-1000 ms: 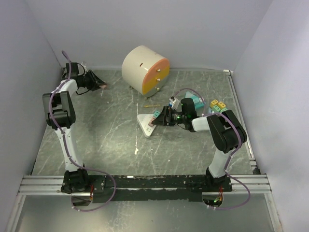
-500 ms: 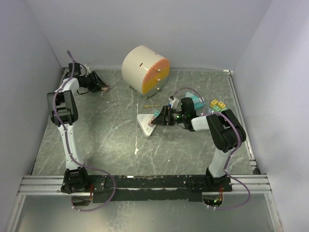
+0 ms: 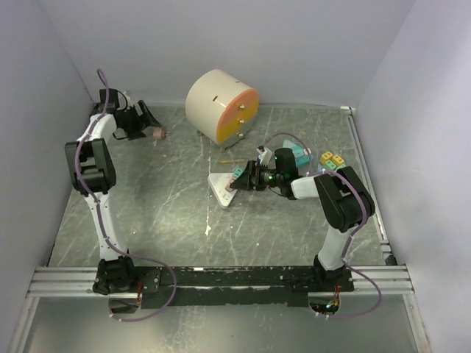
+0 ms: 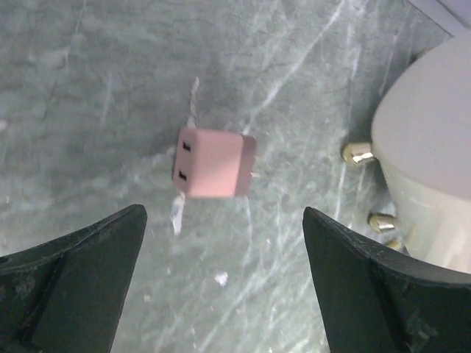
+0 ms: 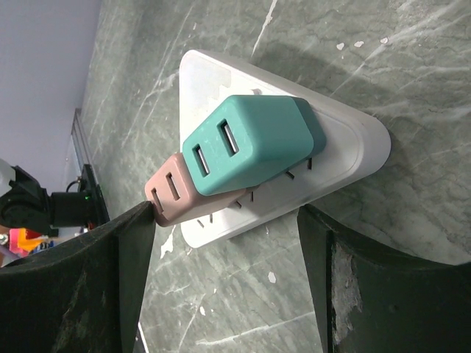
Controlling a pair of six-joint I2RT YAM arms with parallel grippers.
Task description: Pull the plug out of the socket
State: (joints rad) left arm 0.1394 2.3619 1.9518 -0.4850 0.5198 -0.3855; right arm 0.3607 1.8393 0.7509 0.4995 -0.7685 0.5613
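The left gripper moves back and to the right in the top view next, onto the socket's pink plug [image 3: 230,184], since the plug still stands plugged in.
A white triangular socket [image 3: 218,191] [image 5: 346,140] lies mid-table with a teal plug [image 3: 239,174] [image 5: 254,143] and a pink plug [image 5: 176,197] standing in it. My right gripper [image 3: 246,179] [image 5: 227,209] is open and straddles the socket's near edge, its left finger right against the pink plug's corner. At the back left, a second pink plug [image 3: 157,134] [image 4: 215,162] lies loose on its side on the table. My left gripper [image 3: 146,123] [image 4: 224,210] hangs wide open just above and behind it, holding nothing.
A cream round drawer unit [image 3: 221,105] with an orange and yellow front and brass knobs [image 4: 358,152] stands at the back centre, close to the loose plug. Coloured blocks [image 3: 331,160] and a teal box [image 3: 298,154] sit right of the socket. Walls enclose the table.
My left gripper has gone from shut to wide open and let go of the pink plug, which now rests on the table. The right arm has not moved.
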